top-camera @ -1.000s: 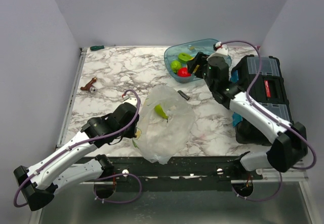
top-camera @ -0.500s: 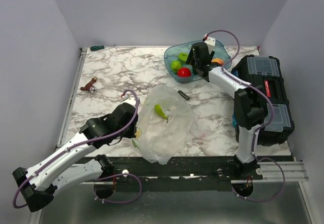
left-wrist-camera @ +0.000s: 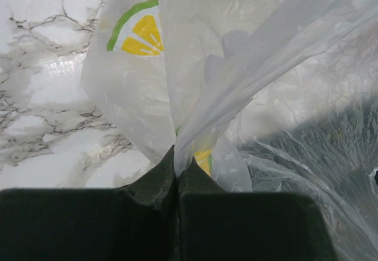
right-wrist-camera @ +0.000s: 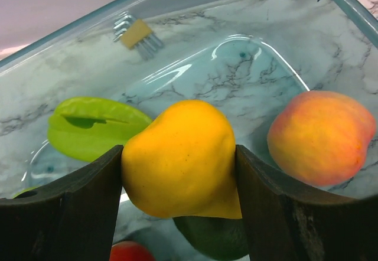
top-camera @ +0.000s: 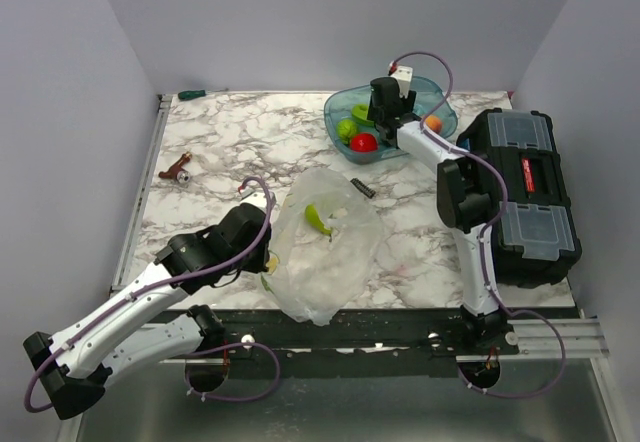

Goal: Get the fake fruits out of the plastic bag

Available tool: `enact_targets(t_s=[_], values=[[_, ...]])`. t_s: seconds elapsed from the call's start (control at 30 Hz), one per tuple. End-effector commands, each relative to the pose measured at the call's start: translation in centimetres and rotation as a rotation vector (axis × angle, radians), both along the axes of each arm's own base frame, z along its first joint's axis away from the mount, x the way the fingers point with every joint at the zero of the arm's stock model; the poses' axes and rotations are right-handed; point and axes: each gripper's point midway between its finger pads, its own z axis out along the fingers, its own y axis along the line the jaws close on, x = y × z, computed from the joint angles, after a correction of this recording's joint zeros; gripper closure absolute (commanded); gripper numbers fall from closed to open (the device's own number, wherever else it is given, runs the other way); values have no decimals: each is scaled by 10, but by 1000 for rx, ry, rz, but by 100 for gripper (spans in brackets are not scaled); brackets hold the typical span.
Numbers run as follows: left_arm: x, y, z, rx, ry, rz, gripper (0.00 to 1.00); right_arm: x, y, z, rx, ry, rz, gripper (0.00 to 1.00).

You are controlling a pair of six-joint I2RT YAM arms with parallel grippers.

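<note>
The yellow fruit still hangs above the tub's bottom, so my right gripper will next go down between the light green fruit and the peach-like ball (right-wrist-camera: 322, 137) to release.
The plastic bag (top-camera: 325, 252) lies crumpled near the table's front edge, with one green fake fruit (top-camera: 318, 219) inside it. My left gripper (top-camera: 268, 254) is shut on the bag's left edge; the left wrist view shows the film (left-wrist-camera: 236, 66) pinched between the closed fingers (left-wrist-camera: 150, 184). My right gripper (top-camera: 385, 112) is over the teal tub (top-camera: 440, 102), shut on a yellow fruit (right-wrist-camera: 180, 157). Below it in the tub lie a light green fruit (right-wrist-camera: 94, 125), a dark green fruit (right-wrist-camera: 215, 237), a red fruit (right-wrist-camera: 130, 252) and the orange peach-like ball (right-wrist-camera: 322, 137).
A black toolbox (top-camera: 525, 192) stands at the right edge. A small dark object (top-camera: 362, 186) lies between the tub and the bag. A brown tool (top-camera: 177, 170) lies at the left and a green screwdriver (top-camera: 191, 93) at the back left corner.
My right arm has swung back and left, bringing its gripper over the middle of the tub. My left arm and the bag have stayed put.
</note>
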Motion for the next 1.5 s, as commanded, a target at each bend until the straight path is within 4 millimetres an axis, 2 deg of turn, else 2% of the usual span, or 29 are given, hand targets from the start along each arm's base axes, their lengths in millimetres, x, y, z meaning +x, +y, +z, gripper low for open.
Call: enact_targets(t_s=[0.0,0.23,0.37,0.67,0.83,0.93,1.07,1.17,1.27,1.47], values=[[-1,-1,-2,-3,0,-6,100,5,-20,-18,-74,51,-30,81],[-1,-2,-4,0,7,-11,100,9,-21,-36,-85,94,-4,62],[-1,-3,-5,3,10,-12,100,9,-20,-41,-88,109,17,39],[-1,-3,-6,8,17,-12,100,5,-14,-30,-72,122,55,11],[-1,-3,-7,9,17,-12,100,-2,-10,-13,-23,119,61,9],[-1,-4,-7,11,21,-14,100,-12,-8,9,40,104,54,9],[-1,-4,-9,17,28,-15,100,-40,-3,38,136,51,82,11],[-1,-4,-9,19,30,-15,100,-70,1,45,175,26,108,11],[0,-4,-10,20,29,-11,100,-105,9,32,214,69,144,11],[0,-4,-12,28,38,-13,100,-188,43,9,236,124,251,11]])
